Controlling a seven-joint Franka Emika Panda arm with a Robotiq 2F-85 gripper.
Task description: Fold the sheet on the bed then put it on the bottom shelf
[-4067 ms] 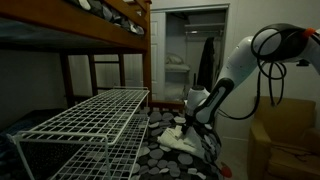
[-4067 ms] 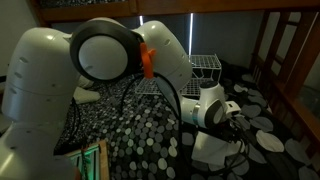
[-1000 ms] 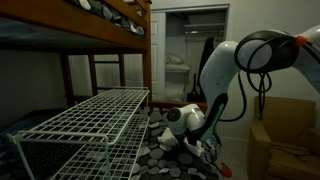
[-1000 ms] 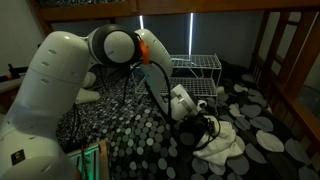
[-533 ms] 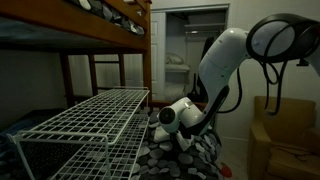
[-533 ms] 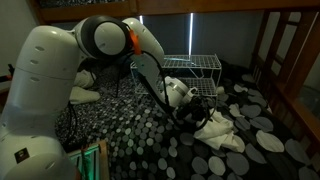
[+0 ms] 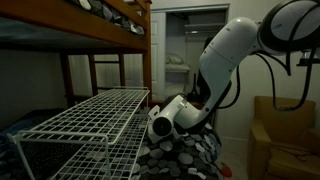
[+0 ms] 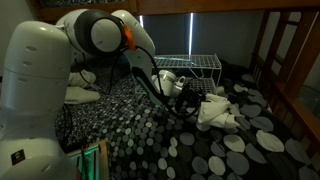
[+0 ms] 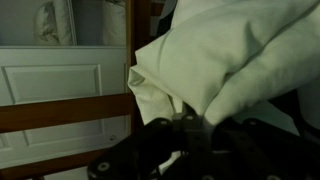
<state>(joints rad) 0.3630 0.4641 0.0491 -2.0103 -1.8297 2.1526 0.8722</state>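
My gripper turns toward the wire rack (image 8: 195, 65) next, since it stands close beside it, slides the sheet into the open gap under the rack's top grid and releases it.
My gripper (image 9: 190, 122) is shut on a bunched fold of the cream sheet (image 9: 220, 60), which fills the upper right of the wrist view. In an exterior view the sheet (image 8: 217, 111) hangs crumpled from the gripper (image 8: 197, 103), just above the dark dotted bed (image 8: 140, 140) and close in front of the white wire rack (image 8: 195, 65). From the opposite side, the white wrist (image 7: 162, 122) sits beside the rack's top grid (image 7: 90, 115) and hides the sheet. The bottom shelf shows below the top grid.
A brown wooden bunk bed (image 7: 100, 30) stands over the rack. Its posts (image 8: 285, 60) rise at the bed's far side. A tan armchair (image 7: 285, 135) stands beyond the arm, and an open closet doorway (image 7: 180, 60) lies behind. A pillow (image 8: 80, 92) rests on the bed.
The jaws have closed on the sheet. The arm has carried it up off the bed cover and across toward the wire rack.
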